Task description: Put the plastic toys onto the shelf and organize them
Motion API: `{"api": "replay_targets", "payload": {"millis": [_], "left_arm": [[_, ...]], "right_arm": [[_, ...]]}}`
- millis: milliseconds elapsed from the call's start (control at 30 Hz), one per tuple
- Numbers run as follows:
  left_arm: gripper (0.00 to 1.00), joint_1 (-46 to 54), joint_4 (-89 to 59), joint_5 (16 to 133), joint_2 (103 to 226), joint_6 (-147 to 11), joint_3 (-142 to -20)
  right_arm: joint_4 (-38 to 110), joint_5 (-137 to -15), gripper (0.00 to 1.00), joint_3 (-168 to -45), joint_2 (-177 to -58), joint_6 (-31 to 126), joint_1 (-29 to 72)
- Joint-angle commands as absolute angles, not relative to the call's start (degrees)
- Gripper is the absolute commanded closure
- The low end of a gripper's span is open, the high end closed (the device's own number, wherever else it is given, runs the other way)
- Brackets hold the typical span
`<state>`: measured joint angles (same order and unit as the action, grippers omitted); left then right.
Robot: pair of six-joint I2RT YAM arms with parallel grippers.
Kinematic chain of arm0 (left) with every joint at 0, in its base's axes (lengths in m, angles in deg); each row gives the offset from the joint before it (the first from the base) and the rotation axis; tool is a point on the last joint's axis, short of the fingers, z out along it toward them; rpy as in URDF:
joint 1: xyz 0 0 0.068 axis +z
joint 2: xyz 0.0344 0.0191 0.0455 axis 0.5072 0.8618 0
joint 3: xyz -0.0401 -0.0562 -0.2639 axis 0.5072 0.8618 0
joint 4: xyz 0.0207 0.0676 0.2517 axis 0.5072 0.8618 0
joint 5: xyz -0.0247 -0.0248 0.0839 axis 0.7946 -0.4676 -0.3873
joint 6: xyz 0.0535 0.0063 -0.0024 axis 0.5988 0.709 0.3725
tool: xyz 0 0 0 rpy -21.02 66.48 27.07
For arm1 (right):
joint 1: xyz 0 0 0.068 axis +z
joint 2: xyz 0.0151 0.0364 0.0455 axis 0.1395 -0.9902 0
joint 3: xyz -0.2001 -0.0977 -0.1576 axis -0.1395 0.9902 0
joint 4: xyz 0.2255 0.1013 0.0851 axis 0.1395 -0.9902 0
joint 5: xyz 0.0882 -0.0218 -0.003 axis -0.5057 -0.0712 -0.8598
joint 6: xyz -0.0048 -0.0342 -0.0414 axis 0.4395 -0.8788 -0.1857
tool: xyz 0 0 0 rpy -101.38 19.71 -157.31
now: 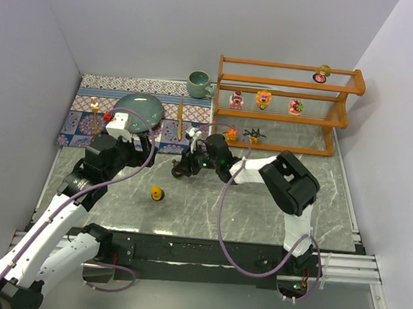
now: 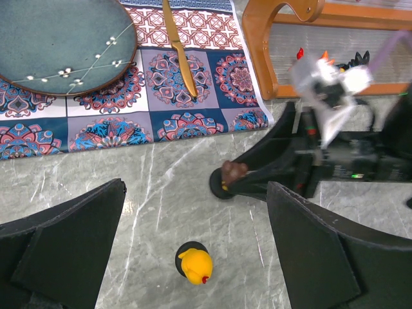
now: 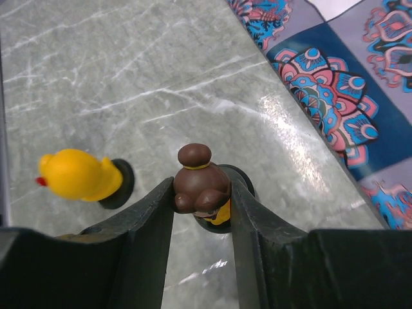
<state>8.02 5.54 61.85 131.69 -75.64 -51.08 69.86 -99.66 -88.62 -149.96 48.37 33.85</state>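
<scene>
The part beside the single yellow-haired pink toy on the wooden shelf's top level [image 1: 297,75] is empty. My right gripper will next rise outward there and release its brown toy.
My right gripper [image 1: 180,168] is shut on a brown round-headed toy [image 3: 196,183] with a dark base, low over the grey table; it also shows in the left wrist view [image 2: 233,171]. A yellow toy [image 1: 157,193] on a dark base stands alone on the table, below my open left gripper [image 2: 195,193], which hangs high above it [image 2: 195,264]. It sits left of my right fingers in the right wrist view [image 3: 74,174]. The wooden shelf [image 1: 338,122] holds one toy [image 1: 321,74] on top, two pink-red ones [image 1: 264,99] and a yellow-orange one in the middle, and an orange [image 1: 231,133] and a dark spiky one [image 1: 253,136] at the bottom.
A patterned mat [image 1: 87,120] lies at the far left with a teal plate [image 1: 138,110], a wooden knife [image 1: 180,112] and a slim utensil [image 1: 94,110]. A teal mug [image 1: 198,83] stands on its back right corner. Walls close in the left, back and right.
</scene>
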Motion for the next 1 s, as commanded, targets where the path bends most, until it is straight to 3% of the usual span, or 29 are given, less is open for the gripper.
{"api": "replay_targets", "payload": {"millis": [0,467,967], "left_arm": [[0.03,8.2,3.7,62.7,131.1,-75.4,-51.0],[0.03,8.2,4.1,62.4,131.0,-75.6,-51.2],[0.03,8.3,4.5,61.6,131.8,-75.4,-51.3]], "right_arm": [[67.7,-96.3,0.93,-87.4,-139.9,46.9,34.0],[39.0,-74.7,0.97,-93.7,-118.1,45.9,31.4],[26.8,-68.8,0.92,-107.3,-110.8,49.1,11.8]]}}
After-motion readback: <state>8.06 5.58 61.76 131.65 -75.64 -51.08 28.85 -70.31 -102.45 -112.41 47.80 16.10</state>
